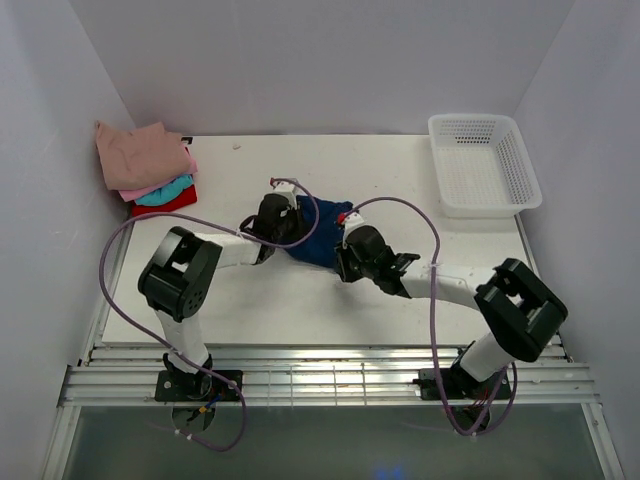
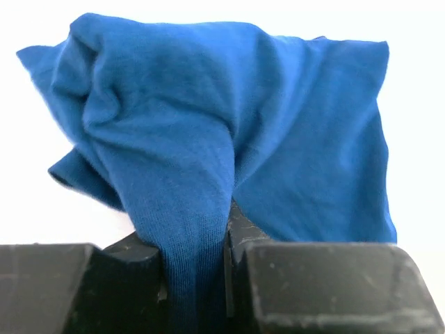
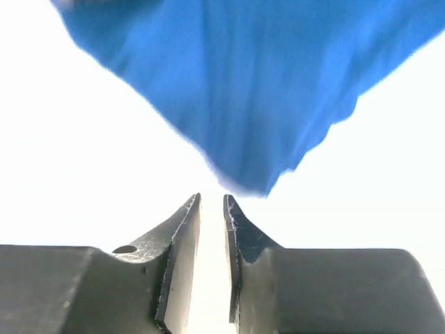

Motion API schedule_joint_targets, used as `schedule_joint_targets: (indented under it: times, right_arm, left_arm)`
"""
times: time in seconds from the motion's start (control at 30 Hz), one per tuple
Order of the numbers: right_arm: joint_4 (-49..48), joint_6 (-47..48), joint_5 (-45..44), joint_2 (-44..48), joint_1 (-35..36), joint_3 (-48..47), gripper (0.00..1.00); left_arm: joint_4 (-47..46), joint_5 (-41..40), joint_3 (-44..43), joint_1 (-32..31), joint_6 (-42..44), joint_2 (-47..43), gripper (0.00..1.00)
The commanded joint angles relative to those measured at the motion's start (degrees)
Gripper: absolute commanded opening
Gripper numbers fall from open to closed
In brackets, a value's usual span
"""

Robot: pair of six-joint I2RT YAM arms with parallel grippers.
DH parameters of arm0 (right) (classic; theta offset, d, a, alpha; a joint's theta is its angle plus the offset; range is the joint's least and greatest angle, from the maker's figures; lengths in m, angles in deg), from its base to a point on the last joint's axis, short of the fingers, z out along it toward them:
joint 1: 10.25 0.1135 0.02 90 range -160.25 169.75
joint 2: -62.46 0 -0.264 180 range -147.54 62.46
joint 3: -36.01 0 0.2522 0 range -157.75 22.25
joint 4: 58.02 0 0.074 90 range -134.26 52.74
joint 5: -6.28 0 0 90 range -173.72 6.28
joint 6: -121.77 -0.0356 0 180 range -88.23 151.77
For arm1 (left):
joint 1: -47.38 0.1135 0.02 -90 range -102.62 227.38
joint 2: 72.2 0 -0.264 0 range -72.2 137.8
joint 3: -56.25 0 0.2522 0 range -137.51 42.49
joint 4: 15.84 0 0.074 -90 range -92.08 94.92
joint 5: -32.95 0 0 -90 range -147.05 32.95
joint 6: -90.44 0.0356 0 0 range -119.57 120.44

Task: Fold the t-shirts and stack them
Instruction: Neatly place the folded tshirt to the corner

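I should lift my left gripper, move it outward and left in the top view, and let go on the dusty-pink tee (image 1: 146,160), since folded tees are stacked there.
The navy blue tee (image 1: 322,243) lies bunched in the middle of the table, between both grippers. My left gripper (image 1: 297,224) is shut on a fold of it; in the left wrist view the blue cloth (image 2: 229,125) runs down between the fingers (image 2: 198,271). My right gripper (image 1: 349,247) sits at the tee's right edge. In the right wrist view its jaws (image 3: 212,203) stand a narrow gap apart with nothing between them, and the tee's edge (image 3: 257,90) hangs just beyond the tips. The chest print is hidden. Folded dusty-pink, pink, teal and red tees (image 1: 150,168) are stacked at the back left.
A white plastic mesh basket (image 1: 483,165) stands at the back right corner. White walls close in the table on the left, back and right. The arm bases and a slatted rail (image 1: 330,380) run along the near edge.
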Motion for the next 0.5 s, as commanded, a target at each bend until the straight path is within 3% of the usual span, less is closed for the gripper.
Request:
schedule_joint_targets:
  times: [0.0,0.23,0.47]
  right_arm:
    - [6.0,0.2,-5.7,7.9,2.3,1.7,0.25]
    - [8.5,0.1,-7.1,22.0,2.9,6.3,0.26]
    - [9.3,0.0,-8.6,29.3,3.0,10.5,0.26]
  left_arm:
    - [12.3,-9.0,-8.8,2.9,9.0,-6.6,0.00]
    - [26.0,-8.6,-25.6,6.9,15.8,-3.6,0.00]
    - [36.4,-8.2,-41.5,10.8,21.8,2.2,0.00]
